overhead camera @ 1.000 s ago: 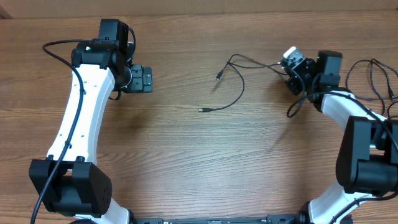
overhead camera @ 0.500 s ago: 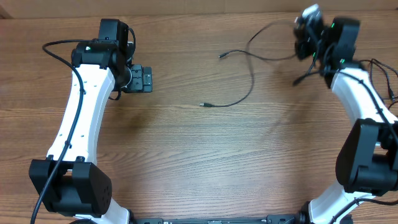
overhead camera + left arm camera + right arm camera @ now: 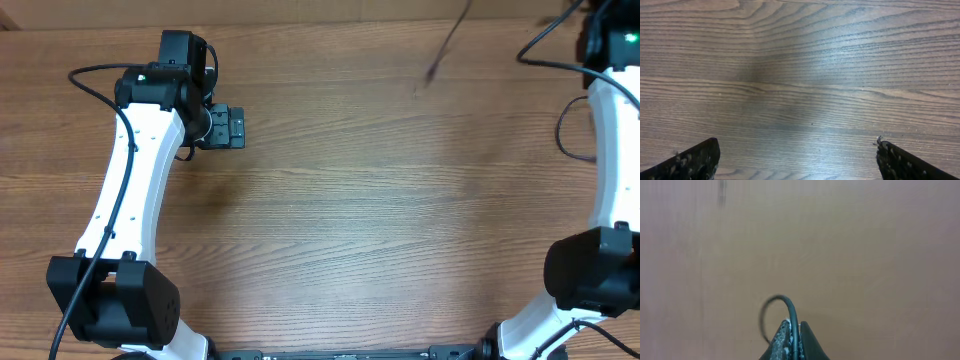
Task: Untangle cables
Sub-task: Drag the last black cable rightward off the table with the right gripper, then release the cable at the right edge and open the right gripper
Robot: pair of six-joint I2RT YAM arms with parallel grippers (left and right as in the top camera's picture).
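The thin black cable is hanging in the air. I should next lower my right gripper to the bare wood along the table's far edge and release the cable.
My right gripper is shut on a thin black cable that loops up between its fingertips. In the overhead view that arm is raised to the top right corner and its gripper is out of frame. A blurred length of the cable hangs in the air at the top, its end near the upper middle. More black cord trails by the right arm. My left gripper is open and empty over bare wood; in the overhead view it is at the upper left.
The wooden table fills the view. A loop of black cord lies near the right arm by the table's right edge. Both arm bases stand at the front corners.
My right arm has swung up and back to the far right corner, lifting the cable off the table; the strands that lay in the middle are gone from there. The left arm has not moved.
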